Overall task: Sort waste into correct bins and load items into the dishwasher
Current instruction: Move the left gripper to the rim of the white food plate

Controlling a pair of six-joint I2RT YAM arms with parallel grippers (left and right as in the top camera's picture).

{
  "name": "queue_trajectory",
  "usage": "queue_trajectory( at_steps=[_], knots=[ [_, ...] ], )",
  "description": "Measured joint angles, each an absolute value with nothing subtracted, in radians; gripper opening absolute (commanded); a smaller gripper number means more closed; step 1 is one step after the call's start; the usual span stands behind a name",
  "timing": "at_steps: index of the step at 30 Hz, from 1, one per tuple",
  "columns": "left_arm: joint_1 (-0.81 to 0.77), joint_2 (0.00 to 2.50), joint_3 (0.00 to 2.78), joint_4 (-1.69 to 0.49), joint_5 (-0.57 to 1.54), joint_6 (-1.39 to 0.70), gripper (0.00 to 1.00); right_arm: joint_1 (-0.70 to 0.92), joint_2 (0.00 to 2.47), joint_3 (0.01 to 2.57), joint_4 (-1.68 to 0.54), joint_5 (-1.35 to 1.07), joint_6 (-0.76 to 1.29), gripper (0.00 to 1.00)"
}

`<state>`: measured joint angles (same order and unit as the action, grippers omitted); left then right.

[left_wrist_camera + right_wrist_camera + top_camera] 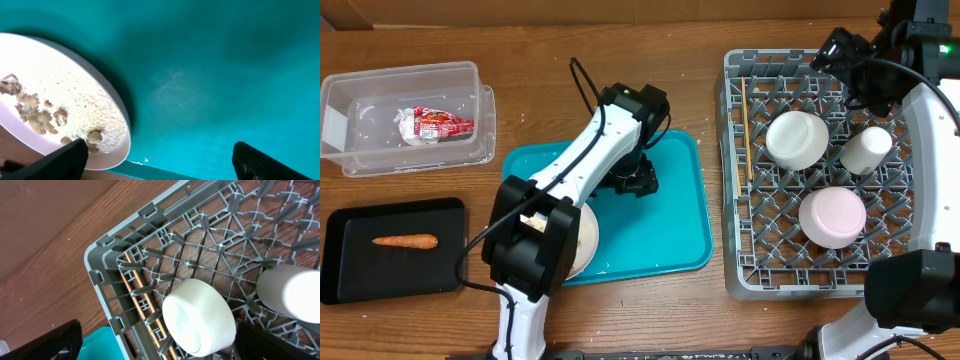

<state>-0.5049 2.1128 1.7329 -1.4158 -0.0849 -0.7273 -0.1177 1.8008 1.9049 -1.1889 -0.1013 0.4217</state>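
Note:
Next, the left gripper moves down and toward the plate, onto its rim facing the tray's middle, since the plate (588, 240) lies off beside one open finger.
A white plate (588, 240) with pale food scraps (40, 112) sits at the front left of the teal tray (670, 230), partly hidden under my left arm. My left gripper (638, 182) is open and empty above the tray, and the plate (100, 95) lies by its left finger. The grey dish rack (740, 270) holds an upturned white bowl, an upturned pink bowl, a cup (866, 150) and chopsticks (744, 125). My right gripper (835, 50) is open and empty above the rack's far edge. In the right wrist view it hangs over a bowl (200, 317).
A clear tub (380, 80) at the far left holds the red-and-white wrapper (442, 124). A black tray (340, 270) at the front left holds the orange carrot (405, 241). Both sit on the wooden table.

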Motion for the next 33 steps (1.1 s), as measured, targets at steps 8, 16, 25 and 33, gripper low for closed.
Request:
queue_trajectory(
  at_steps=[8,16,25,33],
  knots=[
    [-0.467,2.113,1.714,-1.411,-0.095,-0.761,0.96,-0.118,1.801,1.905,-1.190,-0.101,0.422,1.00],
    [-0.463,2.114,1.603,-1.359,-0.078,-0.769,0.94,-0.118,1.801,1.905,-1.190,-0.101,0.422,1.00],
    [-0.463,2.114,1.510,-1.290,-0.041,-0.780,0.85,-0.118,1.801,1.905,-1.189,-0.101,0.422,1.00],
    [-0.463,2.114,1.485,-1.255,-0.031,-0.779,0.65,-0.118,1.801,1.905,-1.190,-0.101,0.422,1.00]
  ],
)
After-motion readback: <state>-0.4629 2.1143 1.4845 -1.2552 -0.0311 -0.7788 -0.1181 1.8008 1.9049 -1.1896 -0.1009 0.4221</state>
